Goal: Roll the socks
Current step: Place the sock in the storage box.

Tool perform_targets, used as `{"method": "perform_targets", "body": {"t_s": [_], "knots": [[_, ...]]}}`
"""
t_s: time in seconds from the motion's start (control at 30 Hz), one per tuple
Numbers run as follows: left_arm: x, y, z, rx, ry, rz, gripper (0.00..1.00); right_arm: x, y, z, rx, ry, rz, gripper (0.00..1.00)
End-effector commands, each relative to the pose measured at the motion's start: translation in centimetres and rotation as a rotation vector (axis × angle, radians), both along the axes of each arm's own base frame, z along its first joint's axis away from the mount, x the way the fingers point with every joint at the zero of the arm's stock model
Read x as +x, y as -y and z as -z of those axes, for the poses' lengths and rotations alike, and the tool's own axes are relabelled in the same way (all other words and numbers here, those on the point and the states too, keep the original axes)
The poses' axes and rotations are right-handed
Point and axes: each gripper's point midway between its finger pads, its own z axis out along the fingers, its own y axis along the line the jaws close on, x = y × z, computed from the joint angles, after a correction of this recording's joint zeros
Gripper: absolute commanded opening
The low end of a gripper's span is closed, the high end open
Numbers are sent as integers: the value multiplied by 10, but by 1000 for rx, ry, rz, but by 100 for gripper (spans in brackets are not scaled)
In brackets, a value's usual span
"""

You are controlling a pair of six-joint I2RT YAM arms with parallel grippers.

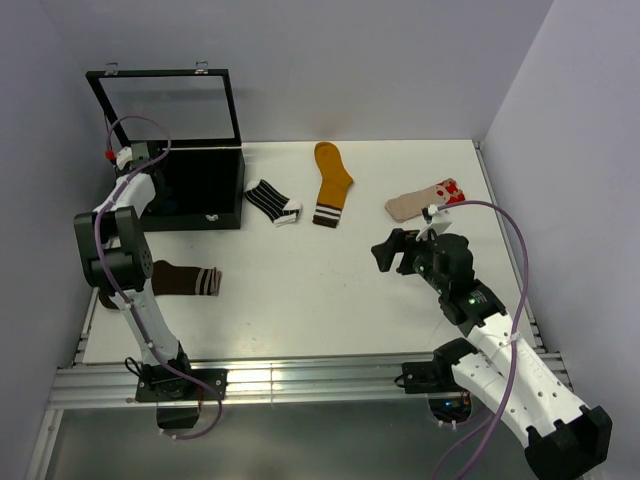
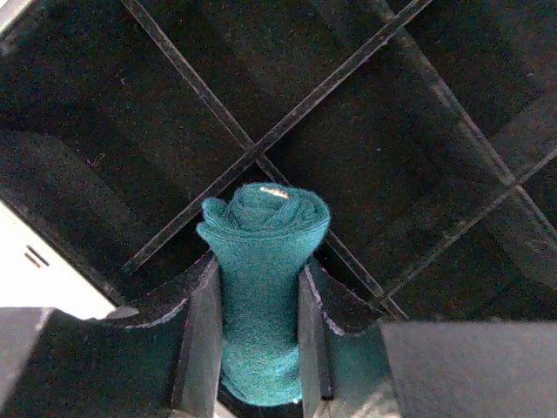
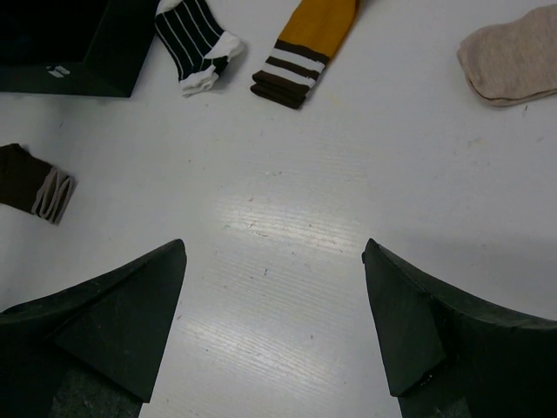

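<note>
I still have the rolled dark teal sock hanging above the crossed dividers, so next I will bring it down with my left gripper into the section of the box beside their crossing and then release it.
My left gripper point(image 2: 258, 287) is shut on a rolled dark teal sock point(image 2: 261, 235), holding it over the crossed dividers point(image 2: 254, 153) inside the black box point(image 1: 205, 215). In the top view the left arm point(image 1: 130, 190) reaches into that box, which hides the gripper. My right gripper point(image 1: 392, 252) point(image 3: 274, 252) hovers open above bare table. Flat on the table lie a black-and-white striped sock point(image 1: 272, 201) point(image 3: 196, 39), a mustard sock point(image 1: 330, 182) point(image 3: 309, 39), a beige sock with a red-white end point(image 1: 425, 202) point(image 3: 509, 57) and a brown stripe-cuffed sock point(image 1: 185, 279) point(image 3: 30, 181).
The box's glass lid point(image 1: 165, 105) stands open at the back left. Grey walls close in the table point(image 1: 330, 300) at the back and on both sides. The brown sock lies beside the left arm's lower link.
</note>
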Motion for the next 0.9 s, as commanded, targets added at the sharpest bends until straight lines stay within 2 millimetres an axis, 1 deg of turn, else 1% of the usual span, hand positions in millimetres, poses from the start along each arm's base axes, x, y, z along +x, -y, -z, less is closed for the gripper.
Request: {"method": "perform_targets", "body": {"t_s": [0.0, 0.1, 0.13, 0.3, 0.37, 0.47, 0.73, 0.83, 0.87], "knots": [[-10, 6, 17, -32, -95, 38, 0, 7, 0, -24, 8, 79, -1, 90], [-10, 6, 23, -34, -126, 49, 0, 7, 1, -24, 9, 82, 4, 90], [-14, 5, 26, -34, -150, 46, 0, 7, 0, -24, 7, 82, 2, 90], [-11, 6, 37, -49, -191, 80, 0, 8, 2, -22, 3, 82, 5, 90], [-13, 5, 41, -48, -218, 91, 0, 7, 1, -22, 2, 80, 4, 90], [-10, 4, 47, -53, -247, 111, 0, 7, 2, -22, -1, 82, 4, 90], [-5, 0, 51, -61, -251, 115, 0, 8, 1, -18, -5, 70, 2, 90], [-3, 2, 52, -75, -259, 135, 0, 9, 1, -17, -6, 67, 4, 90], [-2, 5, 53, -94, -262, 147, 0, 8, 1, -17, -8, 66, 2, 90]]}}
